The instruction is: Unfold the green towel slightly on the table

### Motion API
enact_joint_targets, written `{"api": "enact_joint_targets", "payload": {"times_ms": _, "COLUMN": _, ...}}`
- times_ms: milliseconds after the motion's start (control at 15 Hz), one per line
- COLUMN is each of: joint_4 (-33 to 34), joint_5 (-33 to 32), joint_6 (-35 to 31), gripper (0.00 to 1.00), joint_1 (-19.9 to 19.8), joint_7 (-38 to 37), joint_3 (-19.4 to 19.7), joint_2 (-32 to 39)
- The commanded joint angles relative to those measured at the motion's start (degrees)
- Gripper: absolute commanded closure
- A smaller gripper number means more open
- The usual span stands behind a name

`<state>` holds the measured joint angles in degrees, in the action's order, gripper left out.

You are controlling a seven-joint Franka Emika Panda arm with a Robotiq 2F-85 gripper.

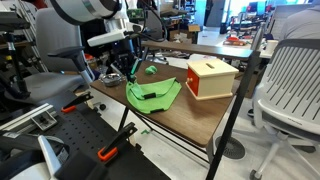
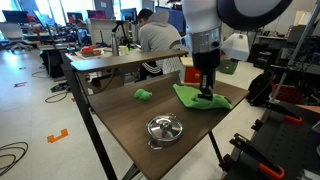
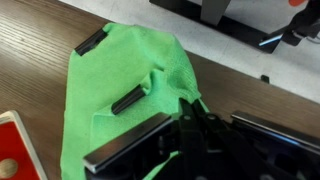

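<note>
I will next pull the pinched fold with my gripper back past the table edge, which is behind it toward my base, and let go, because the towel (image 1: 155, 96) is rumpled.
The green towel (image 1: 155, 96) (image 2: 208, 98) lies rumpled and partly folded on the table (image 1: 185, 118) (image 2: 115, 120), near one end. In the wrist view the green towel (image 3: 110, 70) fills the middle, bright lime against the brown wood. My gripper (image 3: 191, 102) comes down from above and is shut, its two black fingertips pressed together on a raised fold at the towel's edge. In both exterior views the gripper (image 2: 205, 90) (image 1: 129, 72) is raised above the table top, lifting a fold of the cloth.
A wooden box (image 1: 211, 76) with a red side stands beside the towel. A small bright green lump (image 2: 143, 95) (image 1: 150, 70) lies further along the table. A round metal lidded pot (image 2: 163, 128) sits near the table's front edge. An office chair (image 1: 295, 85) stands close by.
</note>
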<state>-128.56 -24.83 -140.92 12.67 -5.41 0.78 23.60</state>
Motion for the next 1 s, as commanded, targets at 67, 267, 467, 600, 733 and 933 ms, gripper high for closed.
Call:
{"api": "enact_joint_targets", "payload": {"times_ms": 67, "joint_4": -6.72, "joint_5": -2.21, "joint_6": -2.49, "gripper": 0.99, "joint_1": -1.51, "joint_7": 9.48, "joint_3": -3.05, "joint_2": -3.15}}
{"api": "enact_joint_targets", "payload": {"times_ms": 267, "joint_4": -8.91, "joint_5": -1.62, "joint_6": -3.0, "gripper": 0.99, "joint_1": -2.11, "joint_7": 14.7, "joint_3": -4.44, "joint_2": -3.99}}
{"api": "enact_joint_targets", "payload": {"times_ms": 467, "joint_4": -9.63, "joint_5": -1.17, "joint_6": -2.16, "gripper": 0.71, "joint_1": -2.48, "joint_7": 17.85, "joint_3": -4.91, "joint_2": -3.89}}
{"api": "enact_joint_targets", "payload": {"times_ms": 600, "joint_4": -9.64, "joint_5": -0.97, "joint_6": -1.53, "gripper": 0.63, "joint_1": -2.72, "joint_7": 19.21, "joint_3": -4.99, "joint_2": -3.49}}
{"api": "enact_joint_targets", "payload": {"times_ms": 733, "joint_4": -9.65, "joint_5": -0.84, "joint_6": -1.23, "gripper": 0.49, "joint_1": -3.06, "joint_7": 20.05, "joint_3": -4.97, "joint_2": -3.3}}
{"api": "enact_joint_targets", "payload": {"times_ms": 933, "joint_4": -9.92, "joint_5": -0.71, "joint_6": -1.32, "gripper": 0.27, "joint_1": -3.76, "joint_7": 20.86, "joint_3": -4.86, "joint_2": -3.8}}
